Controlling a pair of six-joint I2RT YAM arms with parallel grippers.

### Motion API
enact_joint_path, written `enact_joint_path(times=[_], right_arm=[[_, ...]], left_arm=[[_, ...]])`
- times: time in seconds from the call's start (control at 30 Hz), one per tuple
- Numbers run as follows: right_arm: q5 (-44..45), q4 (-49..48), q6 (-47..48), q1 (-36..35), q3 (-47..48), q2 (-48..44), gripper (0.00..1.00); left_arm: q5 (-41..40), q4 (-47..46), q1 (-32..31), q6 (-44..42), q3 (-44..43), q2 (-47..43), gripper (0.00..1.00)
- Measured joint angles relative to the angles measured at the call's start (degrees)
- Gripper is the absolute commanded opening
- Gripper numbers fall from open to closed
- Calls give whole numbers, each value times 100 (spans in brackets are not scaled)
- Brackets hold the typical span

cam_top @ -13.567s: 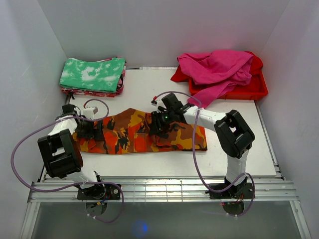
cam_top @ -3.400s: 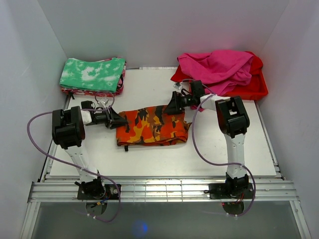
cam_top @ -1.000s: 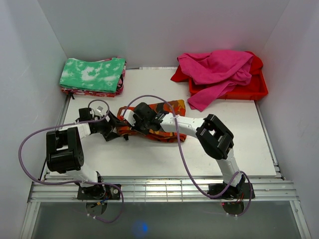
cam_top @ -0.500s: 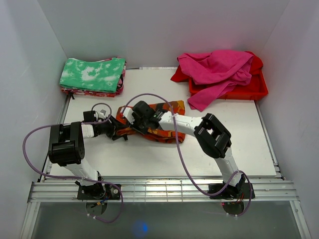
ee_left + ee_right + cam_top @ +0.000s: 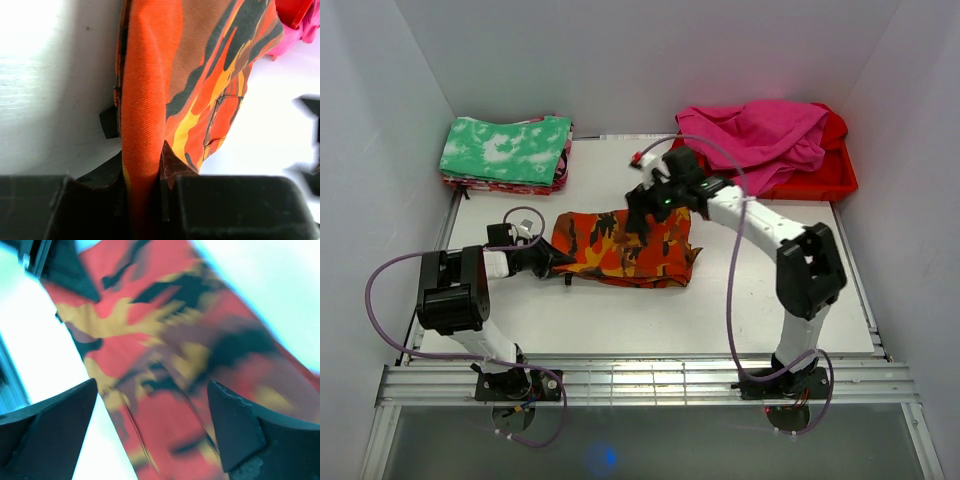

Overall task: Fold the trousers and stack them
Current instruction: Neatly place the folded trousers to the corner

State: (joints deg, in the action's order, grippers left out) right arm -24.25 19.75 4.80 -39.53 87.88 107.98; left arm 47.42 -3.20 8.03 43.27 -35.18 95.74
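I will next move my right gripper back, down and to the right in the top view, onto the bundle's free near corner (image 5: 688, 274), because my left gripper holds the opposite end of the bundle.
The trousers (image 5: 615, 250), in orange, red, yellow and dark camouflage print, lie folded into a short bundle in the middle of the table. My left gripper (image 5: 552, 258) lies low at the bundle's left edge. In the left wrist view its jaws (image 5: 142, 170) are shut on an orange fold of the trousers (image 5: 200, 75). My right gripper (image 5: 642, 218) hovers over the bundle's far right part. Its fingers stand wide apart with nothing between them, and the trousers (image 5: 165, 350) show blurred below the right gripper (image 5: 152, 405).
A stack of folded cloth topped by a green-and-white mottled piece (image 5: 506, 152) sits at the far left. At the far right, a red tray (image 5: 825, 185) holds magenta and red garments (image 5: 760, 135). White walls close in the table on three sides.
My right gripper let go of the trousers, opened wide and pulled back up to the far right. My left gripper closed on the bundle's left edge. The trousers now lie in a shorter bundle.
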Motion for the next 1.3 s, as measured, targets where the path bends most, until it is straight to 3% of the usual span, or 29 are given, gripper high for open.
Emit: enact_joint_path(times=[0.07,0.13,0.27,0.43,0.57,0.77,1.0,1.17,1.2,1.27,1.3], right_arm=[[-350,-26,-219,643,-269,-446,98],[-671,-59,-544,1394,-675,-927,94],[-986,-284,-1486,2485,-1923,-1764,92],[-1172,-1051,-3058,2826,-4406,-2752,90],[-1438,-2205,-4240,2771,-5858,-2977,90],[-1523,-3851,-5012,2658,-6096,-2258,94],[-2116,-5477,-5584,2535,-5700,-933,100],[-2133,-5919,-5646,2356,-5683,-669,76],[-2118,-5965,-5648,2297,-5681,-619,63],[-2044,-5976,-5591,2179,-5670,-546,48],[-2017,-5910,-5532,2146,-5663,-507,31]], left_arm=[[2,0,-2,-72,7,-31,4],[0,17,-2,-149,42,-94,0],[-9,63,-2,-258,127,-243,0],[-35,57,-2,-352,326,-481,0],[-70,61,-2,-407,503,-682,0],[-92,52,-2,-431,535,-726,0],[-120,166,-2,-516,501,-723,0],[-190,223,4,-601,466,-723,0],[-205,258,4,-623,455,-723,0],[-229,332,7,-669,424,-723,0],[-251,382,9,-710,398,-723,0]])
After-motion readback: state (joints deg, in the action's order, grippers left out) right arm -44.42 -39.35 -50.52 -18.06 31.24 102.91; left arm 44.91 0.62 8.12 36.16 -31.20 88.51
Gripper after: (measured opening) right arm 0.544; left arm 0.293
